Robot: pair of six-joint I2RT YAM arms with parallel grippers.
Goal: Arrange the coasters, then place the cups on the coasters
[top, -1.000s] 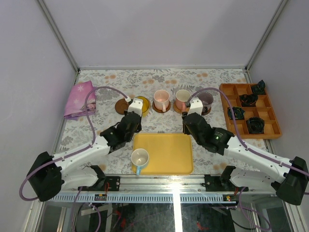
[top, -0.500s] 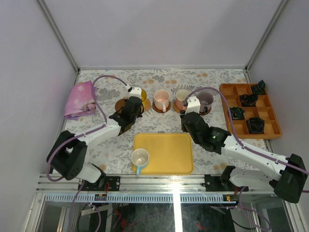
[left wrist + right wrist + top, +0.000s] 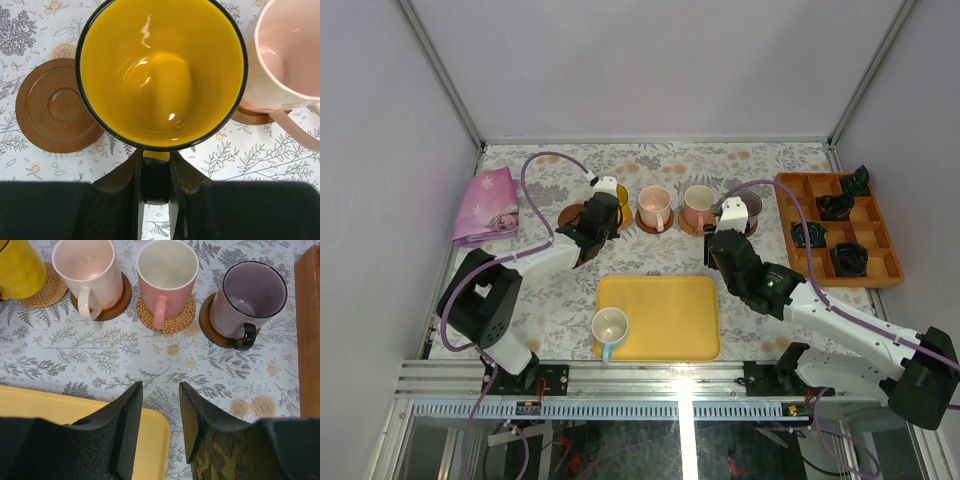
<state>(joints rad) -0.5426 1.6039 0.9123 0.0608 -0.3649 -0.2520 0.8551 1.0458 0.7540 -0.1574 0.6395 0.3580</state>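
Observation:
The tan woven coaster lies below my left gripper, free of other cups, so the yellow cup should go down there next and its handle be let go.
The yellow cup (image 3: 160, 70) fills the left wrist view, and my left gripper (image 3: 156, 159) is shut on its handle. It sits over a tan woven coaster (image 3: 47, 292); whether it rests on it I cannot tell. A bare dark coaster (image 3: 52, 107) lies just left of it. In the row to its right, a pale pink cup (image 3: 90, 267) stands on a dark coaster (image 3: 117, 307), another pink cup (image 3: 167, 267) on a tan coaster (image 3: 172, 320), and the grey-purple cup (image 3: 252, 297) on a dark coaster (image 3: 210, 325). My right gripper (image 3: 161, 387) is open and holds nothing, short of that row. A white and blue cup (image 3: 610, 328) stands on the yellow tray (image 3: 670, 315).
An orange compartment tray (image 3: 883, 262) with small black ring objects (image 3: 847, 259) lies at the right edge. A folded pink cloth (image 3: 485, 205) lies at the far left. The yellow tray's corner (image 3: 75, 410) is under my right fingers.
My left arm has reached farther toward the back with the yellow cup, bringing it into the row of cups. The right gripper's jaws have spread wider.

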